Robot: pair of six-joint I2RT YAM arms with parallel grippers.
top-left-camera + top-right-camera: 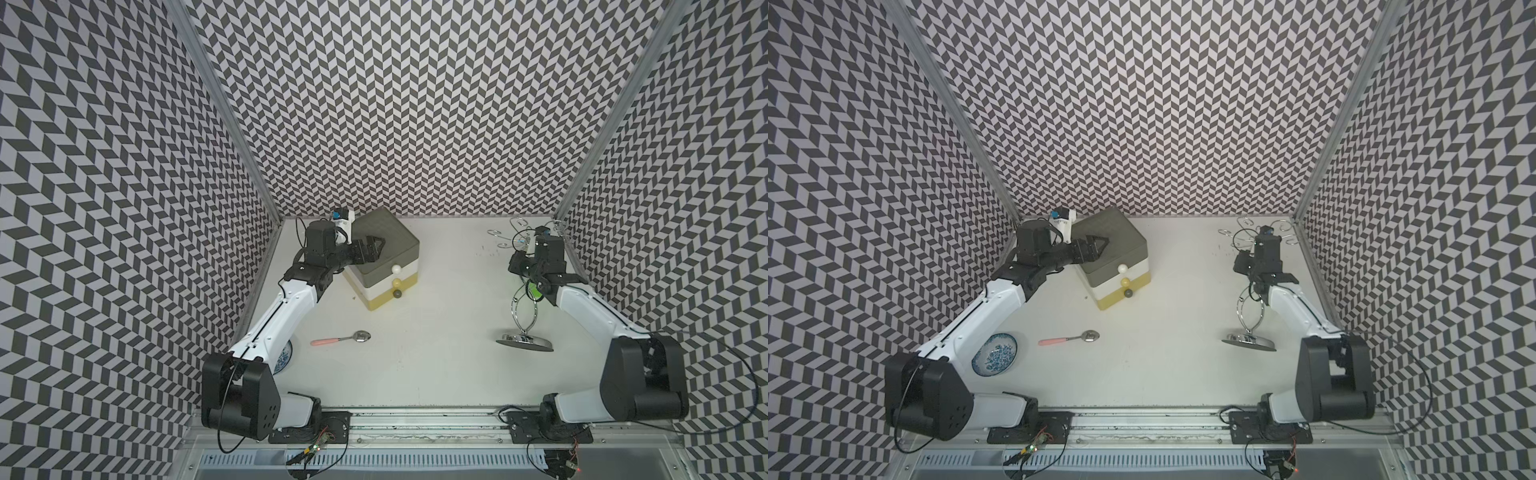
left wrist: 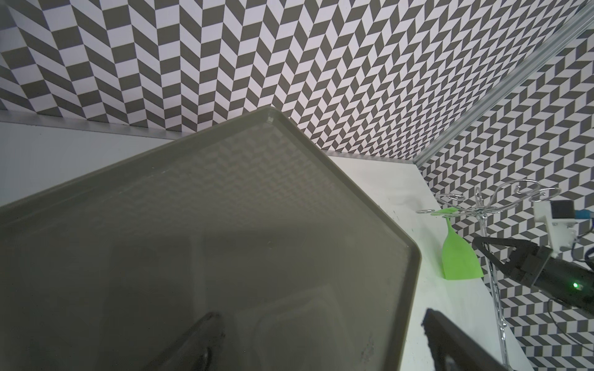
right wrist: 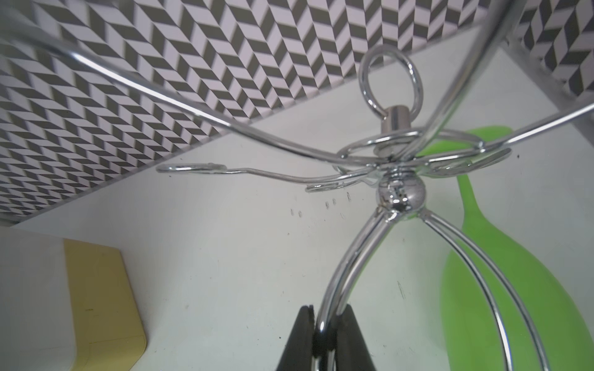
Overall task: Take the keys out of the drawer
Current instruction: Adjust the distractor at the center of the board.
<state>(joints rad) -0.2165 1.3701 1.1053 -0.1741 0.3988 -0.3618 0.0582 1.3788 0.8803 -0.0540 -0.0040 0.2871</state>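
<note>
Next, my right gripper will tilt up to level, swing the base outward onto the far tabletop and release the pole, because the stand leans with its base tipped.
The drawer unit (image 1: 386, 249) (image 1: 1117, 249) stands at the back left: an olive-grey drawer on top, a white one, then a yellow one, each with a ball knob and each pushed in. The keys are hidden. My left gripper (image 1: 380, 243) (image 1: 1100, 243) (image 2: 321, 347) hovers open over the unit's olive top (image 2: 225, 241) with nothing between its fingers. On the far right, my right gripper (image 1: 515, 262) (image 1: 1241, 262) (image 3: 324, 321) is shut on a curved rod of a chrome wire stand (image 3: 353, 266) (image 1: 523, 309).
A green spatula (image 3: 488, 305) (image 2: 459, 260) hangs from the stand's hooks. The stand's round base (image 1: 524, 343) sits in front of the right arm. A pink-handled spoon (image 1: 340, 340) lies at the front left. A blue-and-white bowl (image 1: 994, 355) lies beside the left arm.
</note>
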